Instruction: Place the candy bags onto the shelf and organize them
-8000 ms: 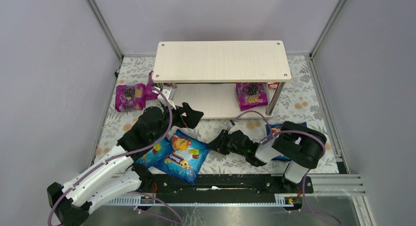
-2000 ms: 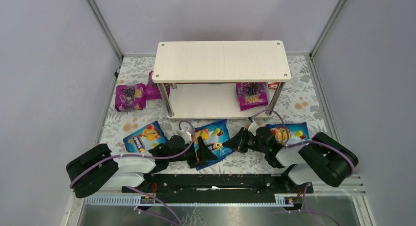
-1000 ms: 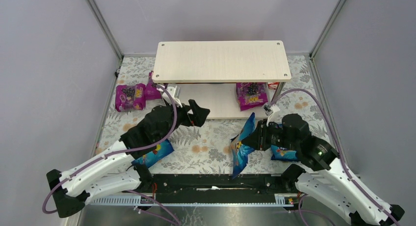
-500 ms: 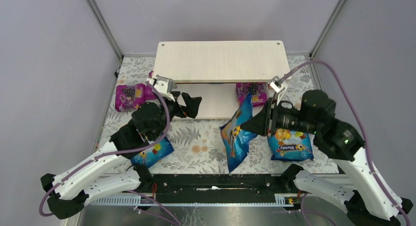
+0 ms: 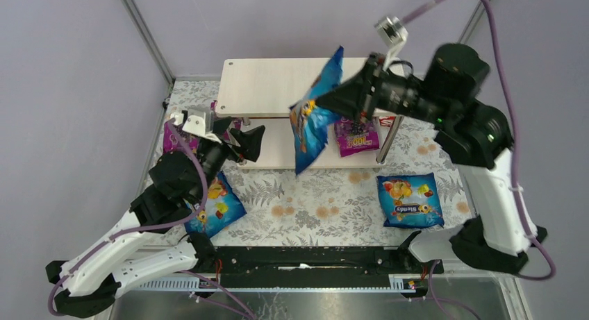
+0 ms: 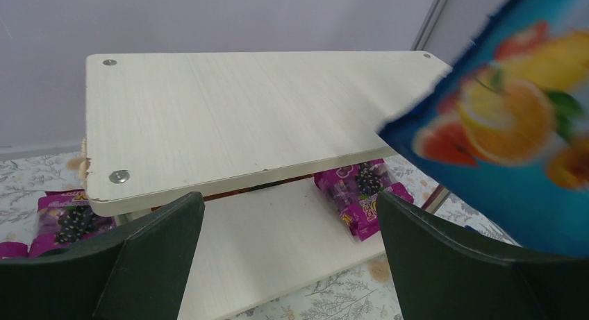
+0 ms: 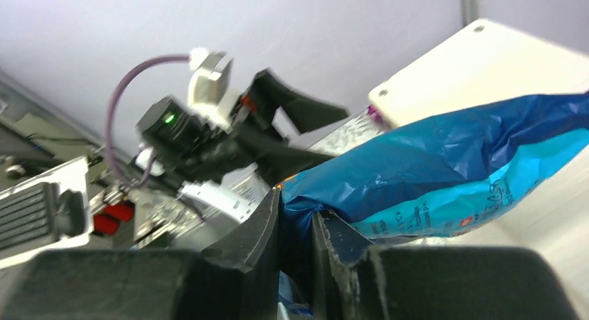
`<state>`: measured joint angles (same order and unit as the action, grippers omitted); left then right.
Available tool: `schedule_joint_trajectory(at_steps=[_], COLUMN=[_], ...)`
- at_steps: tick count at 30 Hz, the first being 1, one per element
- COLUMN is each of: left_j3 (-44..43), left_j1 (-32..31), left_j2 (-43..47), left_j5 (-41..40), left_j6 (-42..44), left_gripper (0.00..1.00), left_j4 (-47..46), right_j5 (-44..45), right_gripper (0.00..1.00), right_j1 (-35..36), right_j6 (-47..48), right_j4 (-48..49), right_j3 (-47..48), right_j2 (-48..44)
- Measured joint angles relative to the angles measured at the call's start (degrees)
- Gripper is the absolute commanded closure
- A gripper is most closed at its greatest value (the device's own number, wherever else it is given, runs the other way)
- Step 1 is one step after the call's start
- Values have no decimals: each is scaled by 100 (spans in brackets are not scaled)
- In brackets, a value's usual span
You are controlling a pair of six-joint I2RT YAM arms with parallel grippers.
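Note:
The shelf's upper board is bare, so my right gripper will next carry the blue candy bag outward over that board, then toward the right in the top view and down.
My right gripper [image 5: 340, 94] is shut on a blue candy bag [image 5: 312, 115] and holds it hanging in the air in front of the shelf [image 5: 264, 84]; the right wrist view shows the bag [image 7: 444, 174] pinched between the jaws. My left gripper [image 5: 239, 136] is open and empty by the shelf's left front corner, facing the lower board [image 6: 278, 243]. One magenta bag [image 5: 355, 136] lies at the right of the lower board, also seen in the left wrist view [image 6: 361, 195]. Two magenta bags [image 5: 184, 136] lie left of the shelf. Two blue bags [image 5: 215, 205] [image 5: 410, 200] lie on the table.
The floral tablecloth [image 5: 312, 202] covers the table. Grey walls with metal frame posts [image 5: 146, 32] close in the left, back and right. The black rail [image 5: 305, 261] with the arm bases runs along the near edge.
My right arm has lifted the blue bag from low over the table up and back to shelf-top height. My left gripper has drawn left and stayed open.

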<state>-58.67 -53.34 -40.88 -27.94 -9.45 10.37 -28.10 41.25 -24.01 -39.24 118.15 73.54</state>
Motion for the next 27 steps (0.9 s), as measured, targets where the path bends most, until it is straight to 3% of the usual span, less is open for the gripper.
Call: schedule_joint_trajectory(at_steps=[4, 10, 18, 27], left_j3=[140, 339, 549, 645], left_j1=[0, 2, 2, 7], left_j2=[170, 256, 227, 101], left_j5=[-17, -35, 79, 387], left_j6=[138, 308, 417, 428], left_gripper=[1, 1, 1, 1], left_j4=[-103, -151, -212, -254], right_j5=[98, -468, -922, -1108], right_gripper=[100, 100, 100, 100], right_j1=[-247, -1620, -3305, -4382], right_j6=[214, -160, -828, -254], right_j4=[-4, 280, 509, -774], right_j3=[881, 837, -905, -1069], right_j2=[970, 1775, 1344, 793])
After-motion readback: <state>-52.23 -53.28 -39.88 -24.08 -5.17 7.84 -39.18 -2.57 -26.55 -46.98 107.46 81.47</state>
